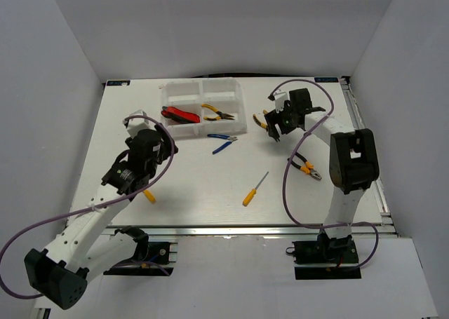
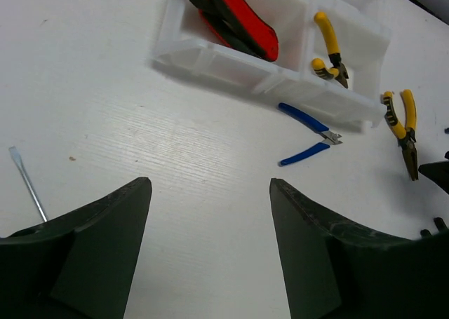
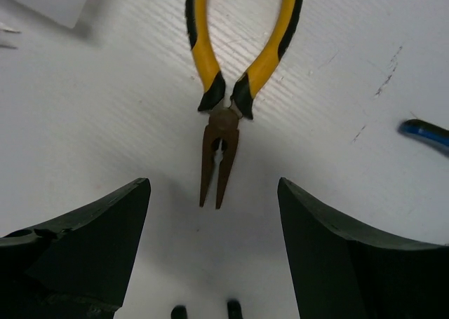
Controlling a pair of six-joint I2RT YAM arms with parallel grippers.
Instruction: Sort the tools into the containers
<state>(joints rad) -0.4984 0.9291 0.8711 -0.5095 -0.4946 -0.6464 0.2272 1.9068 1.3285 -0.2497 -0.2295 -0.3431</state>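
My right gripper is open above the yellow-and-black pliers, and their metal nose (image 3: 222,137) already lines up with the gap. It needs to lower its open fingers around that nose next.
The white organiser tray (image 1: 184,93) stands at the back centre. It holds red-and-black cutters (image 1: 179,114) and yellow-handled pliers (image 1: 217,112). Both also show in the left wrist view, the cutters (image 2: 235,17) and the pliers (image 2: 330,49). Blue-handled pliers (image 1: 223,142) lie open on the table in front of the tray. My right gripper (image 1: 275,127) is open and hovers over yellow-and-black pliers (image 3: 219,144), whose nose points between the fingertips (image 3: 133,200). My left gripper (image 1: 163,133) is open and empty left of the tray, above bare table (image 2: 210,182).
Orange-and-black pliers (image 1: 307,167) lie by the right arm. A yellow-handled screwdriver (image 1: 255,189) lies at the front centre. Another one (image 1: 149,196) lies partly under the left arm, its shaft (image 2: 28,186) showing in the left wrist view. White walls enclose the table.
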